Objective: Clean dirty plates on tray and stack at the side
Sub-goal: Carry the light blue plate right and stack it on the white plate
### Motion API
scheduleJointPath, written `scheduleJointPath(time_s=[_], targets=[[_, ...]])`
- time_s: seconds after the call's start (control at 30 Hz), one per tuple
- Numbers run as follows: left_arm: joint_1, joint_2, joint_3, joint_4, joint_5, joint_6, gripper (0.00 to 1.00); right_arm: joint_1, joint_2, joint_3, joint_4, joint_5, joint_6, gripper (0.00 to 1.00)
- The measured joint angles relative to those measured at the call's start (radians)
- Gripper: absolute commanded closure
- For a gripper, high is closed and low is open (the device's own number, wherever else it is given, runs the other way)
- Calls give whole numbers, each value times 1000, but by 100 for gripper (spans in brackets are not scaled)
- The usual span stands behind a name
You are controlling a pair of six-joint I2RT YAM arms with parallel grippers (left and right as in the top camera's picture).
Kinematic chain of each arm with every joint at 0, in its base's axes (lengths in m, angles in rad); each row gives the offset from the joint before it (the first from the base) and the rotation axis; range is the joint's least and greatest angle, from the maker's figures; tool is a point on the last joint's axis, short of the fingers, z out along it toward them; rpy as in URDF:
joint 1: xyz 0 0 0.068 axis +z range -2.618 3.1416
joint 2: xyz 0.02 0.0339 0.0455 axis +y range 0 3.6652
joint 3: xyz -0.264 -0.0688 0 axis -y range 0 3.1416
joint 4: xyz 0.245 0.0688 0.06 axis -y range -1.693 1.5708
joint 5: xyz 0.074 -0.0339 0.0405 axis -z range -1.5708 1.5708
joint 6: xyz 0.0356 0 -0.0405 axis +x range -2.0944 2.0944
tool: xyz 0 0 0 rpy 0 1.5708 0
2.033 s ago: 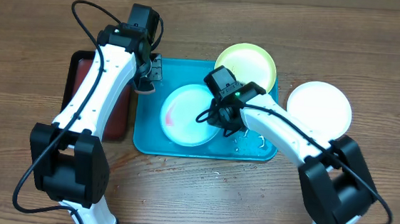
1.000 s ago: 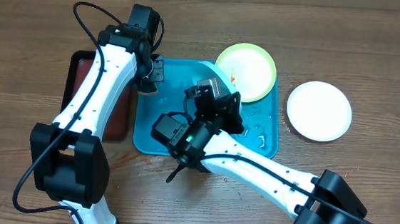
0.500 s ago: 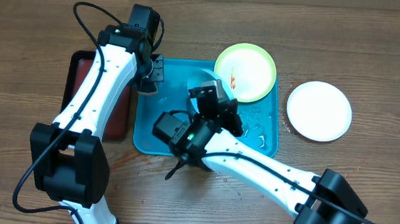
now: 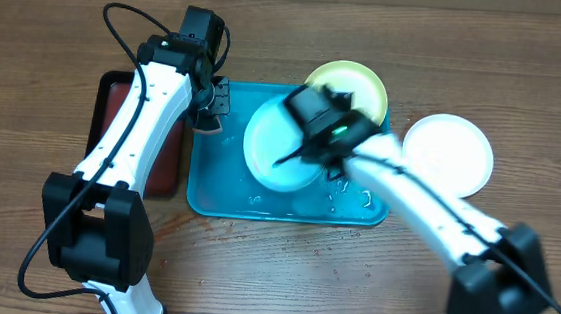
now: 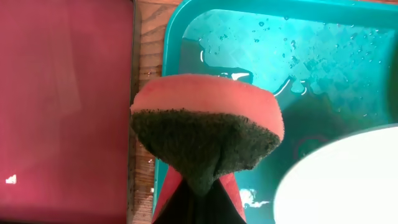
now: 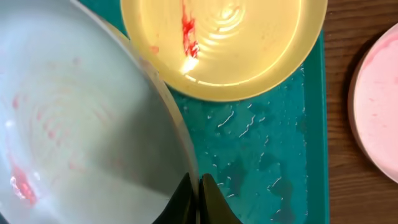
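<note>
The robot's right gripper should next go to the right in the overhead view, then down over the white plate [image 4: 448,155] [image 6: 380,104], because that plate already starts the stack beside the tray.
My right gripper [image 4: 306,149] [image 6: 198,194] is shut on the rim of the mint-aqua plate [image 4: 273,148] [image 6: 81,124]. It holds that plate tilted above the turquoise tray [image 4: 217,197] [image 6: 267,143]. Faint red smears show on the plate's face. The pale yellow-green plate [image 4: 358,88] [image 6: 249,50] lies at the tray's back right corner with a red smear on it. The white plate [image 4: 448,155] [image 6: 380,112] rests on the table right of the tray. My left gripper [image 4: 206,119] [image 5: 199,186] is shut on a pink sponge with a dark scrub side [image 5: 208,134], over the tray's left rim.
A dark red tray [image 4: 112,134] [image 5: 62,93] lies just left of the turquoise one. Water drops cover the turquoise tray's floor [image 5: 323,50]. Bare wooden table [image 4: 282,267] runs along the front.
The right arm has swung from the tray's front left back to its right side, carrying the mint-aqua plate, which now sits higher over the tray. The left arm has not moved.
</note>
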Motion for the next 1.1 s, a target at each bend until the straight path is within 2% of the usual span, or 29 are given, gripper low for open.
scheduleJointPath(time_s=[0.17, 0.33, 0.53, 0.67, 0.83, 1.03, 1.1], targets=[[0, 0, 0, 0, 0, 0, 96, -261, -74, 3, -15, -223, -52, 96], [0, 0, 0, 0, 0, 0, 96, -523, -76, 3, -55, -349, -67, 96], [0, 0, 0, 0, 0, 0, 96, -789, -76, -3, -56, -389, -77, 96], [0, 0, 0, 0, 5, 0, 96, -940, -76, -100, -25, -396, -82, 96], [0, 0, 0, 0, 8, 0, 96, -1028, -74, -240, 64, -397, -87, 96], [0, 0, 0, 0, 9, 0, 96, -1024, -73, -344, 169, -401, -90, 96], [0, 0, 0, 0, 9, 0, 96, -1017, -72, -367, 190, -402, -89, 88]])
